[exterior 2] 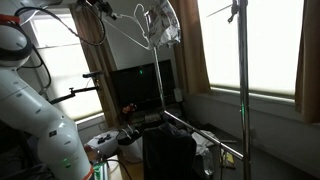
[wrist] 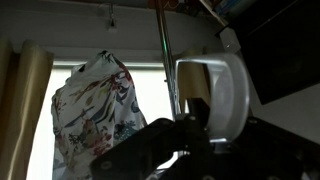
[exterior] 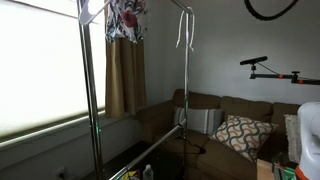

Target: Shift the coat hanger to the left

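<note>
My gripper eases toward the floral garment (exterior 2: 165,24) (wrist: 98,108) next and opens its fingers to release the hanger, since the coat hanger's held end stands off from the rack.
The coat hanger (exterior 2: 125,30) shows as thin white lines slanting down from the top rail in an exterior view. In the wrist view a broad white curved part of it (wrist: 215,90) sits close up between my dark gripper fingers (wrist: 205,125), which look shut on it. My gripper (exterior 2: 95,8) is up at the rail at the top edge, at the end of the white arm (exterior 2: 35,110). A floral garment (exterior: 125,20) hangs beside the hanger; it also shows in an exterior view (exterior 2: 162,25) and in the wrist view (wrist: 95,110).
A metal clothes rack has upright poles (exterior: 185,100) (exterior 2: 240,80) (wrist: 160,40). A narrow white hooked strip (exterior: 185,35) hangs on the rail. A brown couch (exterior: 215,115) with a patterned pillow (exterior: 240,135) stands behind. A monitor (exterior 2: 140,85) and bright windows (exterior 2: 265,40) are nearby.
</note>
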Motion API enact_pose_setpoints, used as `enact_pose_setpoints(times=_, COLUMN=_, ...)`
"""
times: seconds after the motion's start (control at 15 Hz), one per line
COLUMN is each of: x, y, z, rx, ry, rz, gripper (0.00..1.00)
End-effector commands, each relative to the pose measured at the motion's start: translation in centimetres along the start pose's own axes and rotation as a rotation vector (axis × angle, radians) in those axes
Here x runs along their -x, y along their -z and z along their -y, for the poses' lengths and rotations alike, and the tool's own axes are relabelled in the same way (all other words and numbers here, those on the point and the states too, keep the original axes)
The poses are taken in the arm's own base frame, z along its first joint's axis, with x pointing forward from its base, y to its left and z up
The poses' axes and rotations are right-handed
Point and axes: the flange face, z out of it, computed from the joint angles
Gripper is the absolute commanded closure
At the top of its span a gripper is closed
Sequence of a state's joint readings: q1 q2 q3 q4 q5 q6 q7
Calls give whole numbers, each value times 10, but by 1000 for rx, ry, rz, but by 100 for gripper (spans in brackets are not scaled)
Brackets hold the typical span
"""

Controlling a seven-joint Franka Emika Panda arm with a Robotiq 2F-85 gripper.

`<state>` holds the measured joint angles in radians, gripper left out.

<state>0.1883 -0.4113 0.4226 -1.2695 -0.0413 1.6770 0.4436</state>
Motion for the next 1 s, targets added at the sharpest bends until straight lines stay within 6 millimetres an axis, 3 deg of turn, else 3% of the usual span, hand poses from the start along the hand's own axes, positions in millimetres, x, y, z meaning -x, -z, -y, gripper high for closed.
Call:
enact_pose_setpoints(times=0.0, x=35, y=22, z=20, rx=67, ry=9, rz=-65, gripper=99)
enact_pose_setpoints(times=0.27, x=67, y=35, z=49, rx=152, ry=65, rz=-96, gripper=99)
enact_pose_setpoints(times=0.33, x=39, y=12, z=7, rx=172, ry=92, rz=-94, gripper=99)
enact_pose_setpoints(times=0.47, x=34, y=-3, z=-5, rx=223, ry=103, rz=-116, gripper=99)
enact_pose_setpoints(times=0.73, x=6, y=-64, z=-40, rx=220, ry=53, rz=-60, gripper=99)
enact_pose_setpoints(times=0.93, x=-9, y=-90, z=-50, rx=155, ry=67, rz=1, gripper=99)
